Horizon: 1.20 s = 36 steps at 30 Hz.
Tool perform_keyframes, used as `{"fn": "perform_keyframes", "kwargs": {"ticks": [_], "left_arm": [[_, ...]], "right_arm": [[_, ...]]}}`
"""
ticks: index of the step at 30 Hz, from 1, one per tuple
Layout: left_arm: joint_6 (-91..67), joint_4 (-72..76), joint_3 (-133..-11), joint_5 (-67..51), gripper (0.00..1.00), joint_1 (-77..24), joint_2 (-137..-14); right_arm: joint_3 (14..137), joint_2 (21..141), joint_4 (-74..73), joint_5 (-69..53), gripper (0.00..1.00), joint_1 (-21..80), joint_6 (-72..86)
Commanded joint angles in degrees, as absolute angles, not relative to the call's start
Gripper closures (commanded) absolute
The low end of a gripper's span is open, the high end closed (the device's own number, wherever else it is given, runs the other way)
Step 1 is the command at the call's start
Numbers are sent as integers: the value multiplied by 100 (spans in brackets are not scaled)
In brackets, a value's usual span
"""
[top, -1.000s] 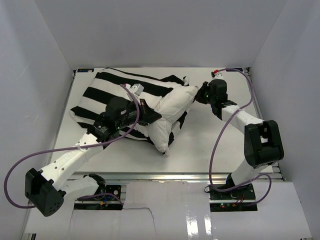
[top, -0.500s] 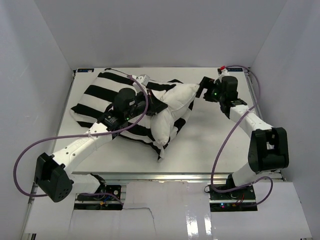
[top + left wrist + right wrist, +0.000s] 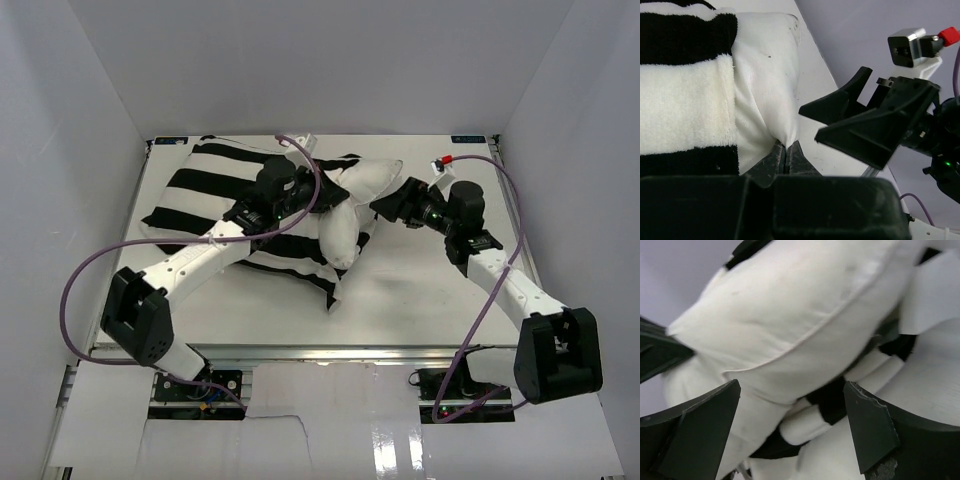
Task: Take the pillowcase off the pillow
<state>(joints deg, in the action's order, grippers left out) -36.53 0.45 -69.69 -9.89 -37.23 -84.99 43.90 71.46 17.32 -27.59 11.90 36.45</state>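
Observation:
Next, my right gripper moves back and left in the top view onto the pillow's near bulge (image 3: 346, 230) (image 3: 751, 394), since bare pillow sticks out of the pillowcase there.
The black-and-white striped pillowcase (image 3: 205, 195) lies at the table's back left. The off-white pillow (image 3: 372, 178) sticks out of its right end. My left gripper (image 3: 318, 197) is over the case's opening. In the left wrist view it (image 3: 787, 150) is shut on a pinch of pillow (image 3: 765, 75) fabric beside the striped edge (image 3: 685, 100). My right gripper (image 3: 385, 208) stands open just right of the pillow, its fingers (image 3: 865, 125) pointing at it. In the right wrist view the jaws (image 3: 790, 415) stand wide, with pillow (image 3: 790, 305) and a rolled striped edge (image 3: 832, 400) ahead.
White walls close in the table (image 3: 430, 290) on the left, back and right. A purple cable (image 3: 120, 265) loops from the left arm over the table's left side. Another cable (image 3: 490, 290) runs along the right arm.
My right gripper let go of the pillow's corner, opened, and moved lower and left beside the pillow. My left gripper carried its pinch of fabric toward the back right.

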Motion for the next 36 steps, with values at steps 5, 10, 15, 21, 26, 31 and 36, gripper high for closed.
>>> {"fn": "perform_keyframes", "kwargs": {"ticks": [5,10,15,21,26,31,36], "left_arm": [[-4078,791,-7479,-1292,100,-3691,-9140],[-4148,800,-7673,-1274,100,-3691,-9334],[-4157,800,-7752,-1239,100,-3700,-9378],[-4009,782,-7857,-1309,100,-3779,-9360],[-3736,354,-7910,-1425,56,-3832,-9106],[-3148,-666,-7788,-231,27,-3815,-8387],[-2936,-1933,-7490,1270,23,-3621,-7744]], "right_arm": [[4245,6882,2663,-2348,10,2011,4158],[4070,6987,2496,-1724,10,2566,3709],[3876,7075,2524,-1216,10,2900,3333],[4025,7382,2171,-466,3,3340,3067],[4052,7699,2434,-466,74,3349,3015],[3534,7629,3039,-387,92,3340,3076],[3077,7374,3296,-176,92,3331,3103]]}}
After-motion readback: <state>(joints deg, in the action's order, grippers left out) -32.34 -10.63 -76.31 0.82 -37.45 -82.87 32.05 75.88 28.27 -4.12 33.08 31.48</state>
